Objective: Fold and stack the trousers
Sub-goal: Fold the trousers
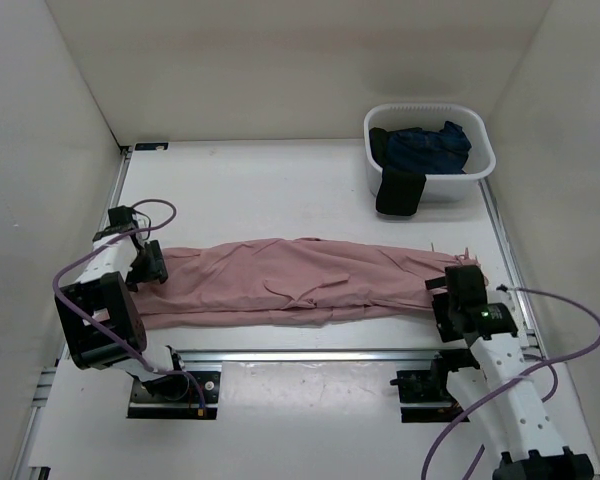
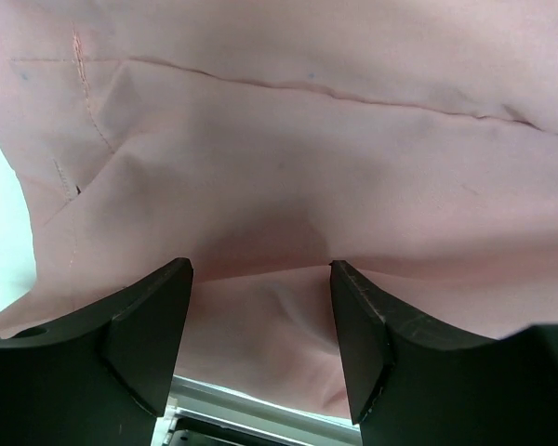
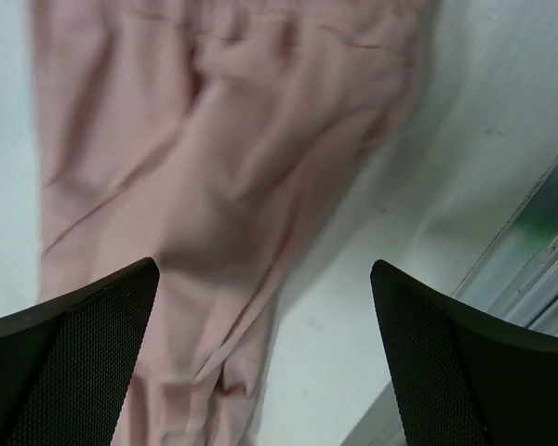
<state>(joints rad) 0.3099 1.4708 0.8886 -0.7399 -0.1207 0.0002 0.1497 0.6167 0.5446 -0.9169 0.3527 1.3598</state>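
Note:
My right gripper needs to move outward and down onto the fold of the trousers' gathered waist (image 1: 463,261) (image 3: 349,88) next, as that bunched end of the trousers lies below my gripper and outward of it.
The dusty-pink trousers (image 1: 300,280) lie stretched left to right across the middle of the table, with some wrinkles. My left gripper (image 1: 147,266) is at their left end. In the left wrist view it (image 2: 260,279) is open, low over the trousers (image 2: 288,158), with pink cloth showing between the two fingers. My right gripper (image 1: 448,296) is at their right end. In the right wrist view it (image 3: 265,279) is wide open above the cloth's edge (image 3: 195,214) and bare table, holding nothing. A thin pink strip (image 3: 219,355) lies along that edge.
A white basket (image 1: 480,165) stands at the back right, holding a dark navy garment (image 1: 430,148), with a black garment (image 1: 400,192) hanging over its front rim. A metal rail (image 1: 310,355) runs along the near side, just in front of the trousers. White walls enclose the table.

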